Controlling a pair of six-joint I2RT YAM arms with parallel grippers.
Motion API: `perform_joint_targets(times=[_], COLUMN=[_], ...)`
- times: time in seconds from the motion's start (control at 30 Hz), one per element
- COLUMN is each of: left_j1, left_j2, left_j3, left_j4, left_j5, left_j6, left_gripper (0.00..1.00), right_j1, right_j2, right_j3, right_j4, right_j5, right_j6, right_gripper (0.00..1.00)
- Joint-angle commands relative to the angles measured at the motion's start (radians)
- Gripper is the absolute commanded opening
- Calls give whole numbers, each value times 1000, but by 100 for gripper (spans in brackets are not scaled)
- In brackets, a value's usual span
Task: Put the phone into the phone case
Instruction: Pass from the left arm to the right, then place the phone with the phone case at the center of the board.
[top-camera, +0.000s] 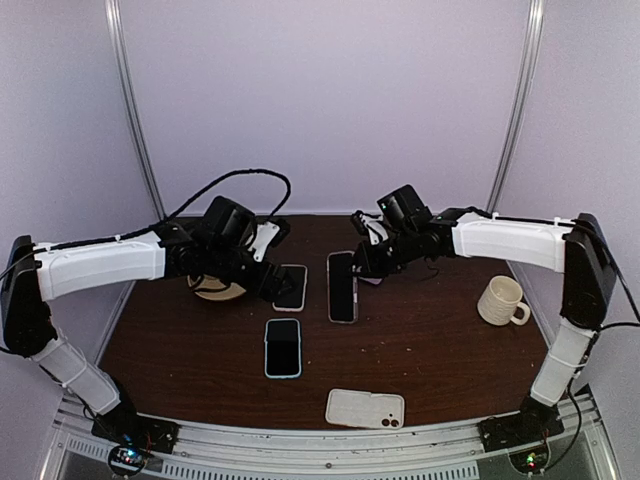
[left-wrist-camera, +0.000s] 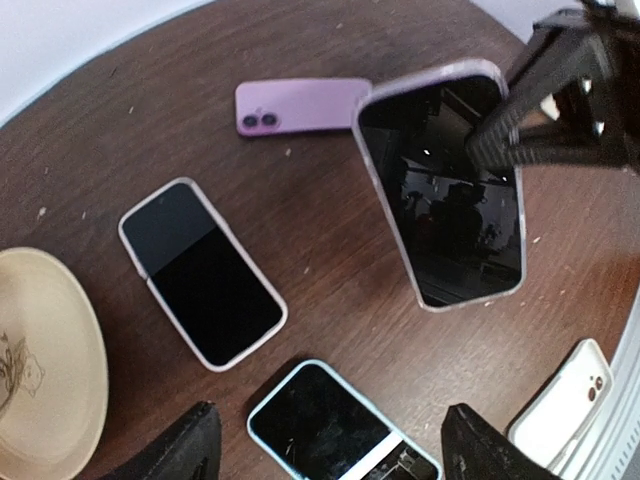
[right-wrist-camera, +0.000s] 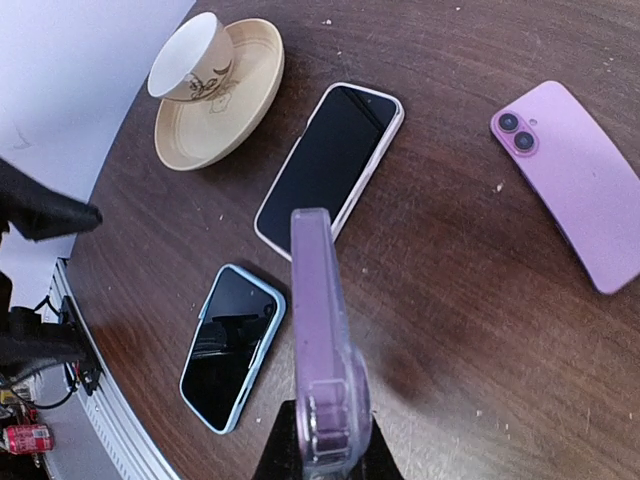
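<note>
The robot will bring its right gripper down toward the left in the top view and let go of the case beside the pink-rimmed phone (left-wrist-camera: 200, 272), since bare tabletop lies open there.
My right gripper (right-wrist-camera: 325, 452) is shut on the right edge of a clear purple phone case (right-wrist-camera: 322, 330), toward its far end, held tilted above the table. From the left wrist the case (left-wrist-camera: 445, 190) shows a dark glossy face; I cannot tell whether a phone sits in it. A bare purple phone (right-wrist-camera: 575, 180) lies camera-side up behind it, also seen as the purple phone (left-wrist-camera: 300, 105) from the left wrist. My left gripper (left-wrist-camera: 335, 455) hangs open with nothing between its fingers, above a blue-rimmed phone (left-wrist-camera: 335, 420) and beside a pink-rimmed phone (left-wrist-camera: 200, 272).
A cup on a saucer (right-wrist-camera: 215, 85) stands at the left under the left arm. A white mug (top-camera: 502, 300) is at the right. An empty white case (top-camera: 365, 407) lies near the front edge, the blue-rimmed phone (top-camera: 283, 347) just behind it.
</note>
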Motion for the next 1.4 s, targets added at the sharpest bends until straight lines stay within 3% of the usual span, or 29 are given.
perform_joint_targets(times=[0.0, 0.2, 0.63, 0.73, 0.9, 1.03, 1.17, 1.37], left_j1=[21, 62, 90, 90, 90, 90, 90, 90], left_j2=[-20, -18, 37, 52, 72, 71, 70, 70], left_j3=[-66, -82, -92, -95, -96, -99, -101, -100], left_j4=[-50, -61, -78, -84, -78, -78, -76, -74], left_j5=[-82, -83, -76, -70, -48, -49, -53, -61], left_j6=[-38, -20, -22, -41, -45, -44, -42, -38], left_gripper=[80, 80, 79, 77, 77, 77, 78, 78], right_j1=[-50, -81, -139, -140, -140, -134, -108, -3], right_j2=[138, 368, 650, 637, 592, 542, 446, 275], right_j3=[170, 362, 568, 525, 442, 442, 420, 238], right_j4=[12, -84, -195, -168, -95, -173, -283, -292], right_j5=[-147, -276, -324, -266, -196, -106, 59, 169], right_j6=[69, 55, 11, 43, 92, 47, -30, -22], right_gripper=[0, 0, 23, 32, 35, 41, 54, 49])
